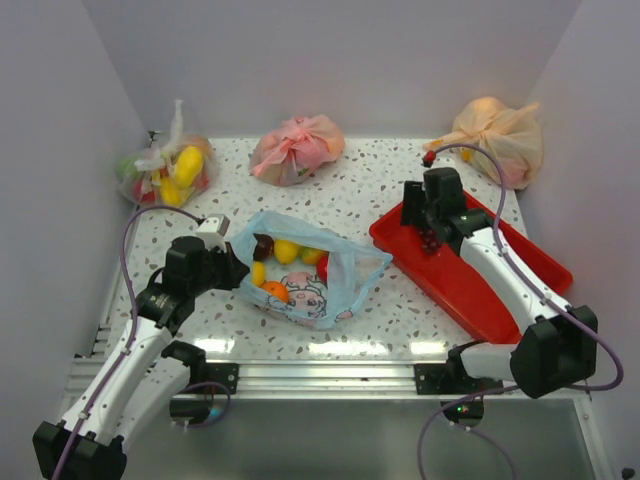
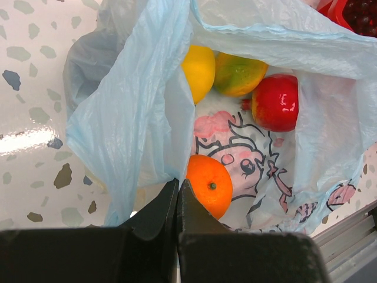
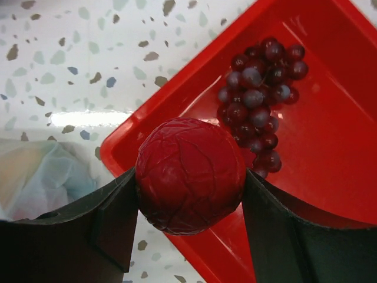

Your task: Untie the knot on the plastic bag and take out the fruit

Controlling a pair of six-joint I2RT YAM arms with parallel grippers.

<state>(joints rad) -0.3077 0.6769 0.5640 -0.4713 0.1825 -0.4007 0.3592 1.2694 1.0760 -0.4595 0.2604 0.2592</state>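
Note:
The fruit goes down into the red tray's corner (image 1: pixel 394 234) (image 3: pixel 133 145) nearest the blue bag next, released by my right gripper in the bare spot beside the grapes.
The light blue plastic bag (image 1: pixel 345 275) lies open on the table, with no knot visible. In the left wrist view the bag (image 2: pixel 135 106) holds an orange (image 2: pixel 209 186), a lemon (image 2: pixel 199 69), a mango (image 2: pixel 238 73) and a shiny red fruit (image 2: pixel 275 101). My left gripper (image 2: pixel 177 183) is shut on the bag's left rim, and in the top view this gripper (image 1: pixel 238 268) sits at the bag's left edge. My right gripper (image 3: pixel 189 174) is shut on a dark red round fruit (image 3: pixel 188 171) above the back-left end of the red tray (image 3: pixel 330 147). A purple grape bunch (image 3: pixel 256 100) lies in the tray.
A clear bag with yellow fruit (image 1: pixel 165 170) sits at the back left, a pink knotted bag (image 1: pixel 297 148) at the back middle and an orange bag (image 1: pixel 497 135) at the back right. The red tray (image 1: pixel 470 285) lies diagonally on the right. Walls close in three sides.

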